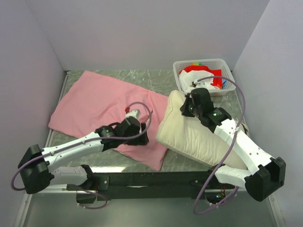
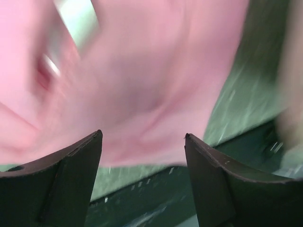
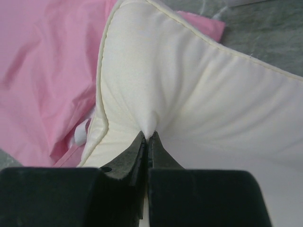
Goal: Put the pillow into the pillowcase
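The pillowcase's raised fold by the white tag [image 1: 145, 118] [image 2: 50, 29] is loose and lies outward of my left gripper and below it, so my left gripper will move outward and down onto it.
The pink pillowcase [image 1: 102, 106] lies flat and wrinkled on the left half of the table. The cream pillow [image 1: 189, 135] lies to its right, its plain side up, its left edge over the pillowcase's right edge. My right gripper [image 3: 149, 135] is shut on a pinch of the pillow [image 3: 199, 90] near its far end; in the top view it sits at the pillow's top [image 1: 189, 106]. My left gripper [image 2: 142, 137] is open and empty, just above the near right part of the pillowcase [image 2: 142, 85]; in the top view it shows at the fabric's near corner [image 1: 142, 137]. The left wrist view is blurred.
A white basket [image 1: 180, 68] with red and white cloth stands at the back right, just behind the right gripper. White walls close in the table on three sides. A dark rail [image 1: 156, 178] runs along the near edge.
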{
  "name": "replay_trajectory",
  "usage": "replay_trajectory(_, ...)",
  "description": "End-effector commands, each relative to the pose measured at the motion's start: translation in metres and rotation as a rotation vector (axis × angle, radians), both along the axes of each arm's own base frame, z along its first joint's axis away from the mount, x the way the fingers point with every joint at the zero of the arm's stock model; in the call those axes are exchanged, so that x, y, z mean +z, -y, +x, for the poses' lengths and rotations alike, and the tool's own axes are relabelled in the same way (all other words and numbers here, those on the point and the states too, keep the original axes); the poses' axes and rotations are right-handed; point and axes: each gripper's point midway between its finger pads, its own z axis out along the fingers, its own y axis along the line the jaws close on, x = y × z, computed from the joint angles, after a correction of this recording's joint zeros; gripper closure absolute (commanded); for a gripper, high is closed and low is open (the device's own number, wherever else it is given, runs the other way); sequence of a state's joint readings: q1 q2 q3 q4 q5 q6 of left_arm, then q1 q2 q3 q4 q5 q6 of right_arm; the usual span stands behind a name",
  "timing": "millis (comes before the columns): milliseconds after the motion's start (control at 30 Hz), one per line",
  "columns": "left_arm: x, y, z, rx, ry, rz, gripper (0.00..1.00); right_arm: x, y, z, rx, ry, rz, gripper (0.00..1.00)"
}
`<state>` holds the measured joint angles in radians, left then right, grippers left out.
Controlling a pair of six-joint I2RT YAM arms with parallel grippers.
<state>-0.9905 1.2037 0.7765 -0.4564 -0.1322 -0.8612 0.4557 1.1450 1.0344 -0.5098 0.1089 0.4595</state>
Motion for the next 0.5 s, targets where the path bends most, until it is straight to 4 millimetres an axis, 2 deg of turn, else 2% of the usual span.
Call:
replay_trajectory(0, 0.047, -0.036, 0.065, 0.226, 0.157, 0.03, 0.25, 0.02, -0.043, 0.004, 0.074, 0.108, 0.092, 1.0)
replay_trajectory(33, 0.053, -0.034, 0.078, 0.226, 0.16, 0.023, 0.26, 0.013, -0.046, 0.003, 0.079, 0.099, 0.087, 1.0)
replay_trajectory(67, 0.057, -0.046, 0.097, 0.24, 0.186, 0.052, 0.26, 0.008, -0.051, 0.001, 0.086, 0.089, 0.09, 1.0)
replay_trajectory(100, 0.057, -0.047, 0.106, 0.23, 0.199, 0.071, 0.25, 0.003, -0.059, 0.0, 0.101, 0.083, 0.089, 1.0)
replay_trajectory(133, 0.054, -0.042, 0.118, 0.205, 0.196, 0.095, 0.24, -0.006, -0.061, -0.002, 0.099, 0.065, 0.086, 1.0)
replay_trajectory(200, 0.043, -0.047, 0.132, 0.157, 0.186, 0.181, 0.29, -0.017, -0.066, -0.003, 0.11, 0.05, 0.095, 1.0)
replay_trajectory(233, 0.034, -0.039, 0.143, 0.134, 0.166, 0.211, 0.31, -0.027, -0.066, -0.006, 0.107, 0.029, 0.093, 1.0)
replay_trajectory(367, 0.016, -0.017, 0.156, 0.029, 0.13, 0.236, 0.32, -0.048, -0.065, -0.012, 0.093, 0.001, 0.094, 1.0)
replay_trajectory(467, -0.002, -0.015, 0.166, 0.023, 0.109, 0.29, 0.31, -0.064, -0.062, -0.019, 0.089, -0.026, 0.091, 1.0)
